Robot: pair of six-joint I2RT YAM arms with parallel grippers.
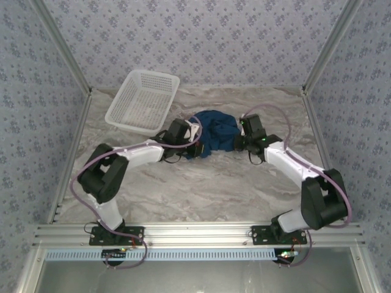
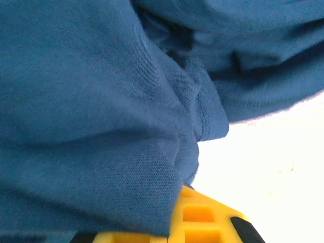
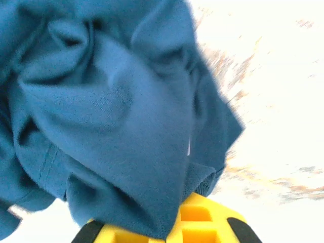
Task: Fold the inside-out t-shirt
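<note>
My right gripper lifts away from my left gripper next, stretching the shirt between them, then will let go of it above the table [image 1: 282,130] [image 3: 283,121], since the cloth is crumpled.
The inside-out t-shirt [image 1: 215,130] is a crumpled dark blue bundle at the back middle of the marble table. My left gripper [image 1: 197,148] is at the bundle's left edge and is shut on the cloth. Blue fabric [image 2: 101,126] drapes over its yellow fingers [image 2: 202,217] in the left wrist view. At the bundle's right edge my right gripper [image 1: 239,143] is also shut on the t-shirt. The right wrist view has bunched cloth [image 3: 111,111] hanging from the yellow fingers [image 3: 202,220], with a hem fold beside them.
A white lattice basket [image 1: 144,101] stands tilted at the back left, close to the left arm's wrist. Patterned walls and metal posts close in the table on three sides. Bare marble [image 1: 201,189] lies between the arms and the front rail.
</note>
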